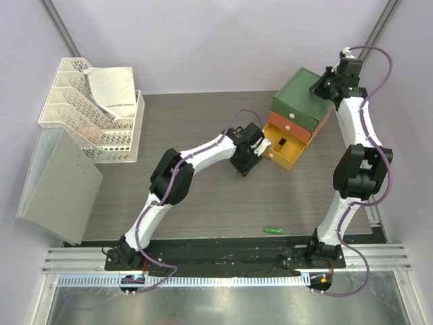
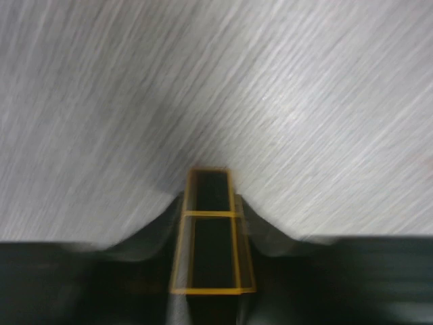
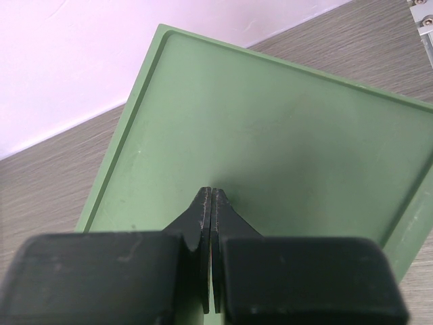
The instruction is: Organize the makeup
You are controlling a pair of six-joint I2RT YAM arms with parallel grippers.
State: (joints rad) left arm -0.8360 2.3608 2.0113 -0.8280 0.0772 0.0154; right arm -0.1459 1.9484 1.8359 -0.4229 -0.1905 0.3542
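The bottom yellow drawer point(image 1: 284, 152) is open, so my left gripper will move outward, turn toward the box and let go of the black stick over the drawer's bottom.
My left gripper point(image 1: 243, 166) is shut on a black stick with gold edges point(image 2: 211, 230), seen blurred in the left wrist view, and holds it over the grey table just left of the drawer box. The box's bottom yellow drawer point(image 1: 284, 152) is pulled open, with a small dark item inside that I cannot identify. My right gripper point(image 1: 323, 87) is shut and empty, and its fingertips point(image 3: 205, 203) rest on or just above the green top of the box point(image 3: 270, 128). A green tube point(image 1: 274, 230) lies on the table near the front.
The stacked green, orange and yellow drawer box point(image 1: 298, 108) stands at the back right. White mesh trays point(image 1: 88, 118) holding a white sheet stand at the back left, with a grey box point(image 1: 57, 183) in front of them.
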